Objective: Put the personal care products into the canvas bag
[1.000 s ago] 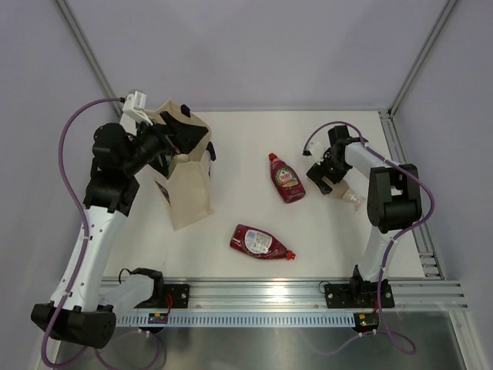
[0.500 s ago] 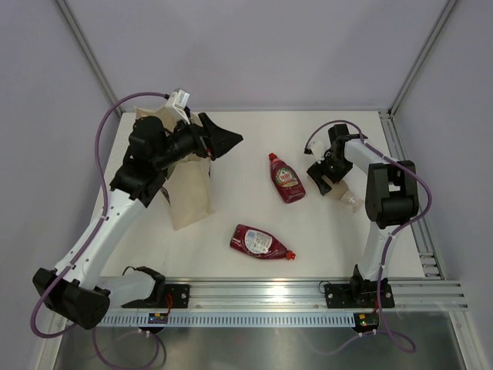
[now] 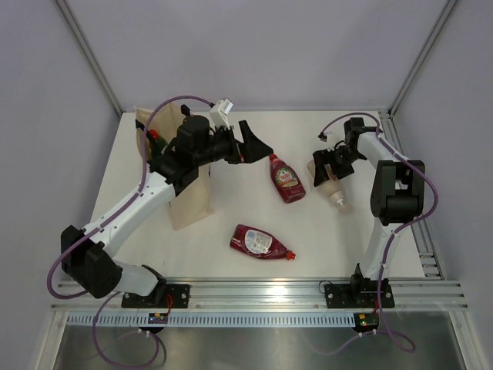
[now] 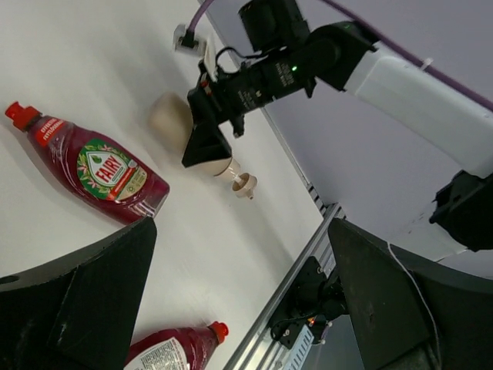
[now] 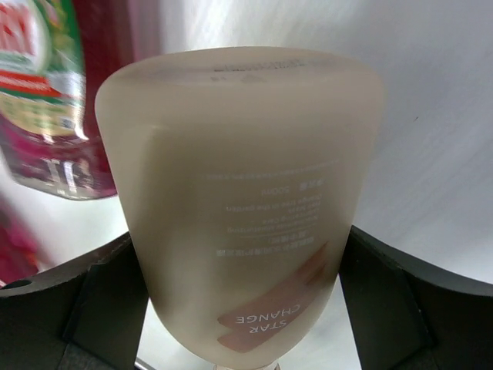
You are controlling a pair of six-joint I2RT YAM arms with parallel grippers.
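Note:
I should move my left gripper to the right in the top view, onto the beige-pink bottle's body (image 3: 332, 190) (image 4: 216, 166) next to its nozzle, because my right gripper leaves that part of the bottle free.
The cream canvas bag (image 3: 191, 202) stands at the left, partly behind my left arm. A green bottle with a red cap (image 3: 154, 141) shows at its open top. The pale green bottles are out of view. My left gripper (image 3: 253, 143) (image 4: 240, 231) is open and empty, held above the table just left of one dark red bottle (image 3: 286, 178) (image 4: 94, 174). The second dark red bottle (image 3: 260, 241) (image 4: 171, 351) lies nearer the front. My right gripper (image 3: 326, 166) (image 5: 240, 247) is shut on the beige-pink bottle (image 3: 334, 185) (image 5: 239, 193) (image 4: 176, 123), nozzle pointing to the front.
Metal frame posts (image 3: 416, 65) rise at the back corners. An aluminium rail (image 3: 293, 293) runs along the front edge. A cable (image 3: 343, 123) loops by the right wrist. Grey walls close the sides and back.
My left arm has swung away from the bag to the right, its open gripper now near the upper red bottle. My right gripper has shifted the beige-pink bottle slightly left.

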